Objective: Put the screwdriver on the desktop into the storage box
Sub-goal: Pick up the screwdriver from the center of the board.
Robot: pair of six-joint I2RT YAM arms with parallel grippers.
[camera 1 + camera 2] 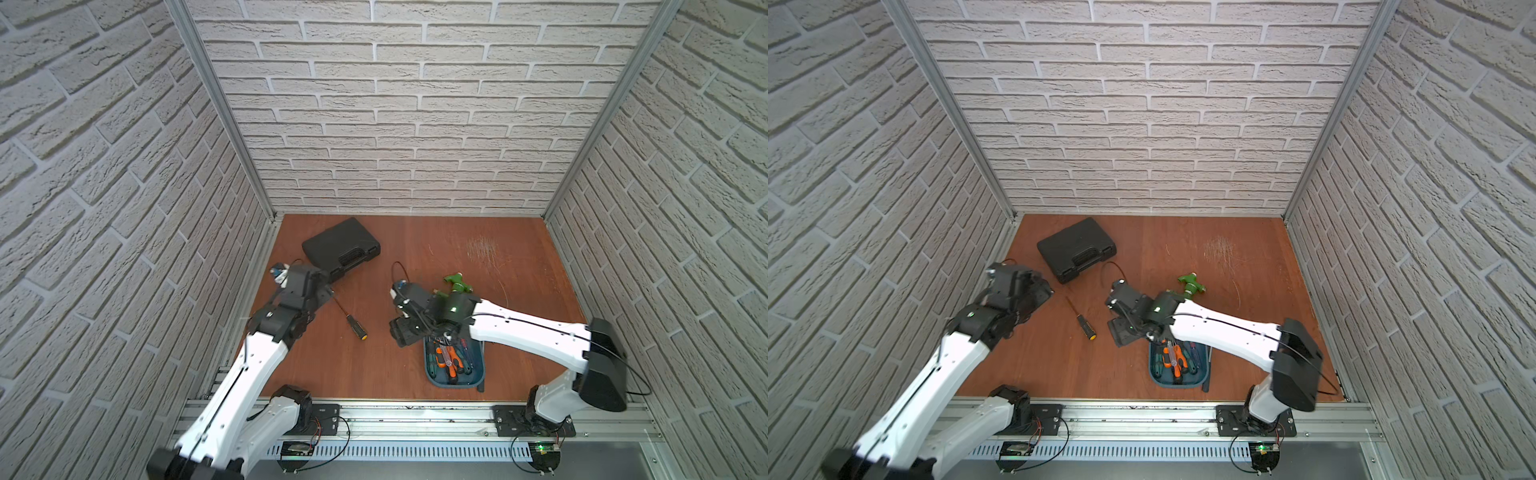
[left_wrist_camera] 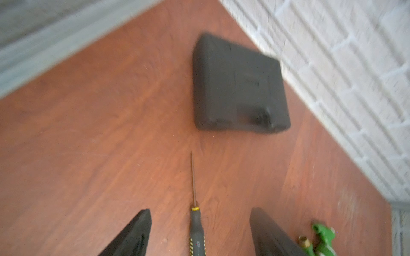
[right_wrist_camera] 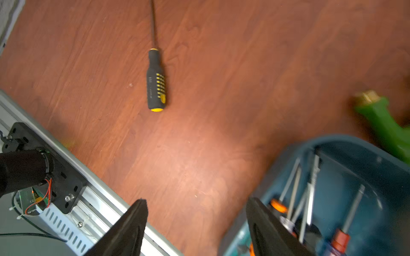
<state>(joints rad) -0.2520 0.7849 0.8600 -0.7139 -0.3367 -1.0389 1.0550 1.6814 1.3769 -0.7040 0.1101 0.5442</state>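
Note:
Next, the right gripper sweeps away from the teal storage box (image 1: 455, 385) and down over the screwdriver's black handle (image 1: 357, 326), since that end is nearer to it than the screwdriver's stem.
A black screwdriver (image 1: 356, 326) with yellow marks lies flat on the reddish-brown desktop (image 1: 374, 374), left of centre, and shows in both top views (image 1: 1084, 323). My left gripper (image 1: 323, 291) hovers open over its shaft end. In the left wrist view the handle (image 2: 197, 230) lies between the two spread fingers, untouched. The teal storage box (image 1: 455, 385) sits near the front right with several screwdrivers (image 1: 451, 359) inside. My right gripper (image 1: 401, 336) hangs open and empty at the box's left edge (image 3: 332, 139); its view also shows the lone screwdriver (image 3: 156, 82).
A black moulded tool case (image 1: 340, 247) lies at the back left. Just behind the box sits a green fitting (image 1: 455, 284) with a brass end. Brick-pattern walls close three sides, and an aluminium rail (image 1: 415, 415) runs along the front.

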